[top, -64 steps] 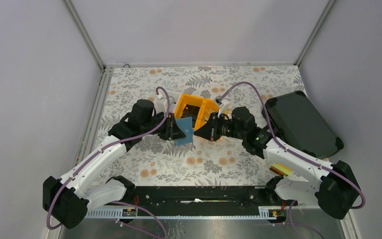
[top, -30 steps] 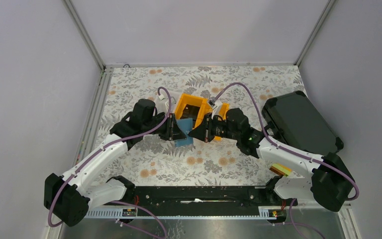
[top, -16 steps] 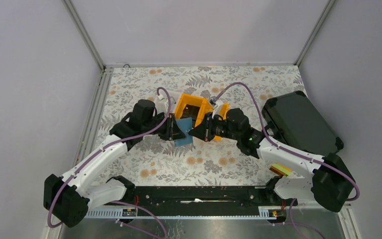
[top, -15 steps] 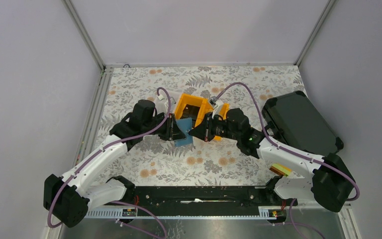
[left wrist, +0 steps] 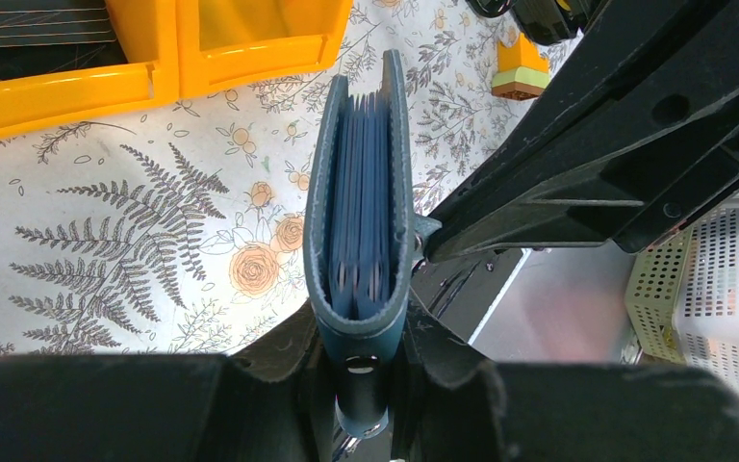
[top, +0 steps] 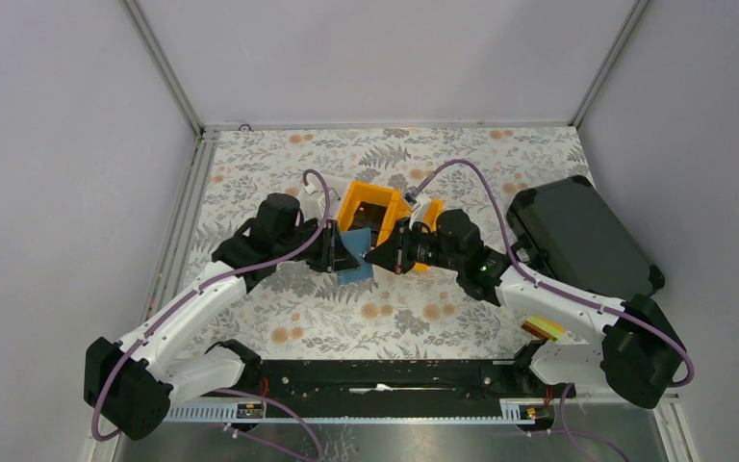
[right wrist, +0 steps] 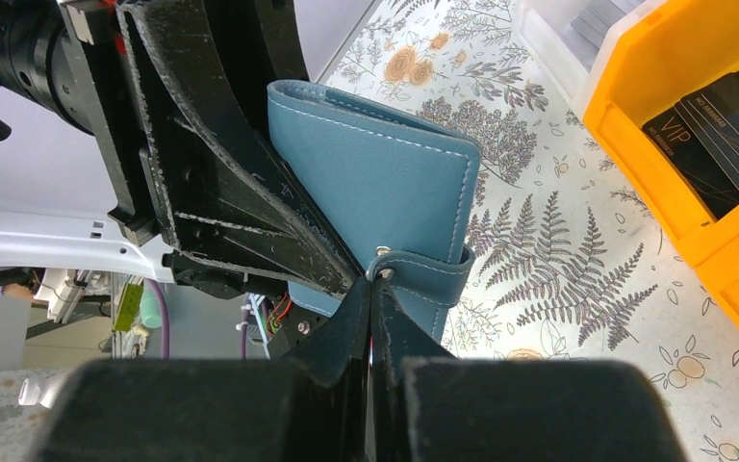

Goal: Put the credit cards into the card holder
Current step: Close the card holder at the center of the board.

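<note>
The left gripper brings the holder (top: 354,260) down and back next to release it on the clear tabletop by the orange bin, which lies below and back of the gripper.
The teal-blue card holder (top: 354,260) is folded shut and held upright above the table. My left gripper (top: 342,252) is shut on it. The left wrist view shows its edge with the inner pockets (left wrist: 361,192) and my left gripper (left wrist: 361,322) clamping its spine. My right gripper (right wrist: 373,284) is shut on the end of the holder's side tab (right wrist: 433,274), by the snap, next to the holder's outer face (right wrist: 375,183). Dark credit cards (right wrist: 722,125) lie in the orange bin (top: 351,204) just behind the holder; they also show in the left wrist view (left wrist: 29,48).
A large black hard case (top: 582,241) lies at the right. A white bin (right wrist: 577,29) with grey cards stands beside the orange bin. A small yellow, orange and green block (top: 544,328) sits near the right arm's base.
My right gripper has stayed shut. In the last second nothing has visibly moved.
</note>
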Motion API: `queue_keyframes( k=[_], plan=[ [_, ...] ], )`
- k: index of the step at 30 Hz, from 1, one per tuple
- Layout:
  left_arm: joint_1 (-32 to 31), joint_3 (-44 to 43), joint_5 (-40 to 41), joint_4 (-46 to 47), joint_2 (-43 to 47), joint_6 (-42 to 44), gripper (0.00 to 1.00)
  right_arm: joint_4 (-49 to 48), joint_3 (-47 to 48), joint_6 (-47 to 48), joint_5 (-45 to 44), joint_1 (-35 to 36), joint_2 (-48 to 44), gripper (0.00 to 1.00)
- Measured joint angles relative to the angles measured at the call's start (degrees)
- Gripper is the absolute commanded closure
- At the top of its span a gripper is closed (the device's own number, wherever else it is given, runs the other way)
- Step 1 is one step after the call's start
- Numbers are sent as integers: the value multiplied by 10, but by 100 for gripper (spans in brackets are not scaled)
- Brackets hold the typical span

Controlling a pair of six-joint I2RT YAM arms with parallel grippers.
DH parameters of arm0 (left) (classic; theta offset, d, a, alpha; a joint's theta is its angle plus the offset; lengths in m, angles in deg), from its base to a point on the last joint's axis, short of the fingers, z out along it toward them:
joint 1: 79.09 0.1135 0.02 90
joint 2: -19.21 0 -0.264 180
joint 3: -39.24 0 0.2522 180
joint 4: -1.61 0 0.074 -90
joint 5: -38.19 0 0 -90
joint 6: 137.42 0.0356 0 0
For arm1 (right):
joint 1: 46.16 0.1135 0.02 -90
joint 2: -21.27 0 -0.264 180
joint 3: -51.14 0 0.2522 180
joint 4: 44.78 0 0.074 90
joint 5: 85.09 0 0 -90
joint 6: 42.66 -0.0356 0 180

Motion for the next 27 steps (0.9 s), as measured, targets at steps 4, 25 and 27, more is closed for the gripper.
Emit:
queue_keyframes(
  k=[4,25,27],
  plan=[
    [0,0,1,-1,0,0,100,0,0,0,1,0,5,100],
    [0,9,7,0,-1,0,100,-7,2,-5,1,0,22,100],
    [0,9,9,0,-1,0,100,-9,2,-7,1,0,25,100]
  ],
)
